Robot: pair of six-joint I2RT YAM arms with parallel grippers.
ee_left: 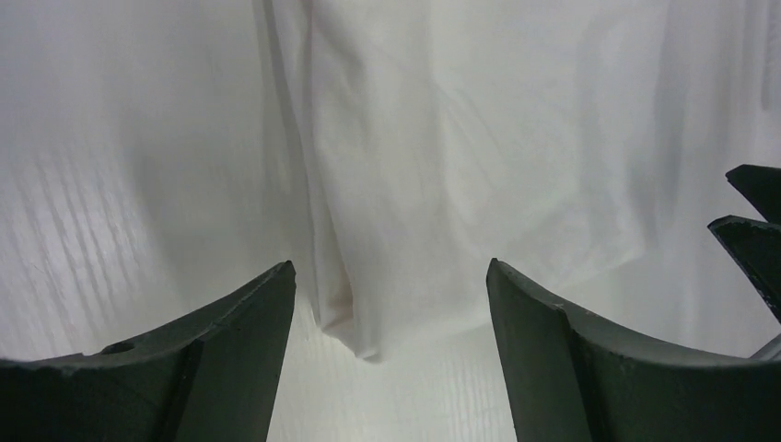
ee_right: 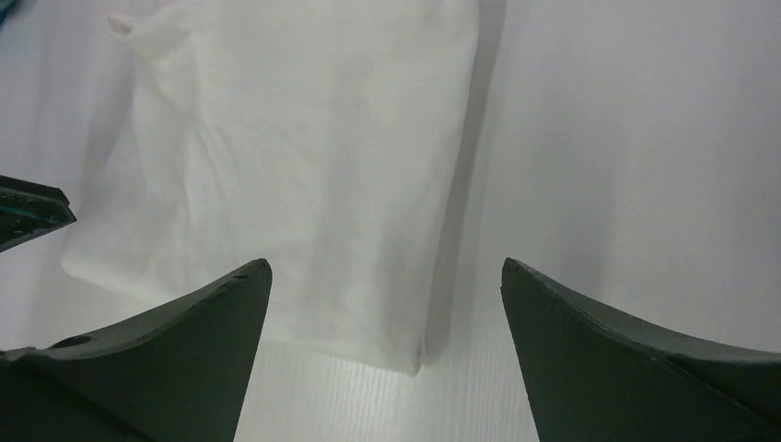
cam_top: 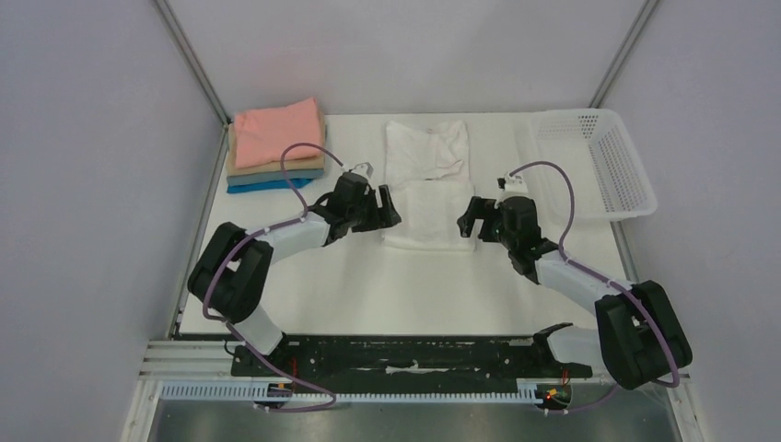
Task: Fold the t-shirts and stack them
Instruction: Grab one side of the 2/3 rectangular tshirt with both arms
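Note:
Next, the left gripper moves down and back onto the white t-shirt's near corner [cam_top: 385,245] [ee_left: 355,339], since that corner is closer to my base than the gripper's open fingers.
A plain white t-shirt [cam_top: 425,184] lies as a long narrow strip on the white table, partly folded, its near end a smoother rectangle. My left gripper [cam_top: 391,210] is open and empty at the strip's near left corner, which shows between its fingers in the left wrist view [ee_left: 368,304]. My right gripper [cam_top: 467,221] is open and empty at the near right corner, seen in the right wrist view [ee_right: 405,341]. A stack of folded t-shirts [cam_top: 276,145] with salmon pink on top, then tan, grey-blue and bright blue, sits at the back left.
A white plastic mesh basket [cam_top: 599,161] stands at the back right, partly over the table's edge. Grey walls close in the table [cam_top: 368,285] on the left, back and right. The arm bases sit on a black rail at the near edge.

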